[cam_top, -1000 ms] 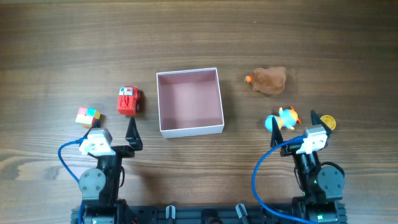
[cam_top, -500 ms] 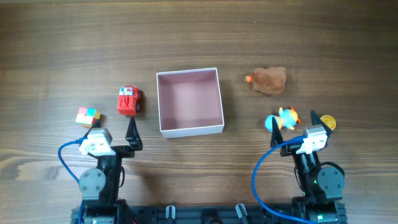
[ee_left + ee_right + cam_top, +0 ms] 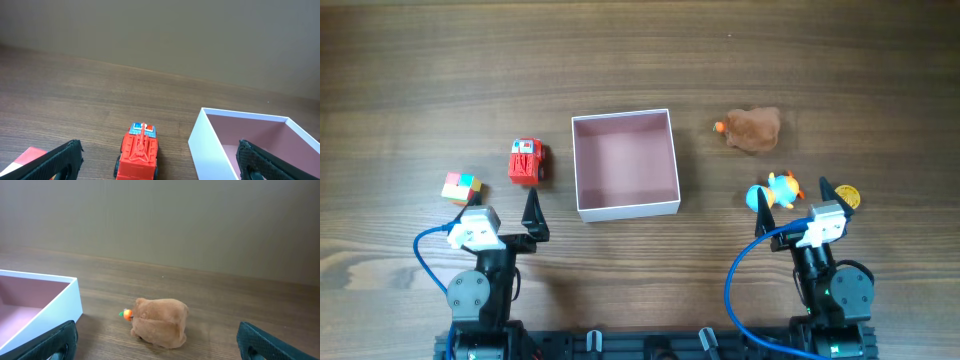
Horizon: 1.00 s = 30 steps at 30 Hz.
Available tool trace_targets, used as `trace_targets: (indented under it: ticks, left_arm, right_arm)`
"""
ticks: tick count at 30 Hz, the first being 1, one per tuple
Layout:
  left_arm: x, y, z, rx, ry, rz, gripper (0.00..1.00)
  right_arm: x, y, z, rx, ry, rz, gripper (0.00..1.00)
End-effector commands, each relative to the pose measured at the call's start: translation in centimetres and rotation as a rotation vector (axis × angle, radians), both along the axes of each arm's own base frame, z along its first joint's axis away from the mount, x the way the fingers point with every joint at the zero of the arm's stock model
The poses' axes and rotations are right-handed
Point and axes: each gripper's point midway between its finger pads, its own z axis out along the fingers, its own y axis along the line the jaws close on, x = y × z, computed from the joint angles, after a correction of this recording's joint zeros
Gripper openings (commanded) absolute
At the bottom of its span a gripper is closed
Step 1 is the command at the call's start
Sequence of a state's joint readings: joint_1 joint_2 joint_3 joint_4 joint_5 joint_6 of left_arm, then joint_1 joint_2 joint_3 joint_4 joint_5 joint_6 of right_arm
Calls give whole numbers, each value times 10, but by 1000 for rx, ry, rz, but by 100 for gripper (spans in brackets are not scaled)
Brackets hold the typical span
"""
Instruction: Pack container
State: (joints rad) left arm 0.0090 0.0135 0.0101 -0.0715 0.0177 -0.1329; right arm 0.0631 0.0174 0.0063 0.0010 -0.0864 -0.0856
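My left gripper moves up and outward next, tilts its fingers down and lowers them astride the toy truck's cab (image 3: 527, 148) (image 3: 143, 129). Bare table is on either side of the red toy truck.
The container (image 3: 628, 209), a shallow square box with white walls and a pink inside, stands empty at the table's middle. It also shows in the left wrist view (image 3: 212, 145) and the right wrist view (image 3: 55, 307). A red toy truck (image 3: 526, 161) stands left of it, between my left fingers' line of sight (image 3: 141, 152). My left gripper (image 3: 502, 215) (image 3: 156, 167) is open and empty, just short of the truck. My right gripper (image 3: 794, 205) (image 3: 157, 347) is open and empty, facing a brown plush toy (image 3: 752, 129) (image 3: 160, 321).
A multicoloured cube (image 3: 461, 187) lies far left, its corner showing beside the left finger (image 3: 27, 156). A blue and orange toy (image 3: 772, 191) and a yellow round piece (image 3: 846, 196) lie by the right fingers. Both arm bases sit at the front edge.
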Motion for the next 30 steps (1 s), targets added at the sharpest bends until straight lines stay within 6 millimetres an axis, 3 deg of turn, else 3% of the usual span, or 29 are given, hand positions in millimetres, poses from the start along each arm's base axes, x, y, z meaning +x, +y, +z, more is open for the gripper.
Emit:
trace_targets:
  ticks: [1, 4, 9, 12, 15, 18, 23, 26, 30]
  left_arm:
    - [0, -2, -1, -11, 1, -12, 100]
    - [0, -1, -1, -10, 1, -7, 100]
    - [0, -6, 12, -49, -49, -33, 100]
    - [-2, -6, 15, -87, -32, -30, 100]
    - [-6, -6, 31, -86, 1, -28, 100]
    - [-5, -5, 48, -88, 63, -23, 100]
    - [19, -5, 75, -96, 358, -10, 100]
    - [38, -4, 83, -100, 560, 0, 100]
    - [57, -5, 90, -109, 801, 5, 100]
  right_arm:
    - [0, 3, 1, -16, -6, 12, 100]
    - [0, 3, 1, -6, -4, 16, 100]
    - [0, 3, -1, 238, 44, 12, 100]
    - [1, 7, -7, 261, 93, 29, 100]
    - [2, 12, -4, 263, 172, 45, 100]
    - [6, 12, 11, 257, 235, 36, 100]
    - [23, 13, 53, 175, 463, 19, 100]
    - [30, 13, 59, 157, 654, 0, 100]
    - [30, 8, 52, 111, 996, -52, 100]
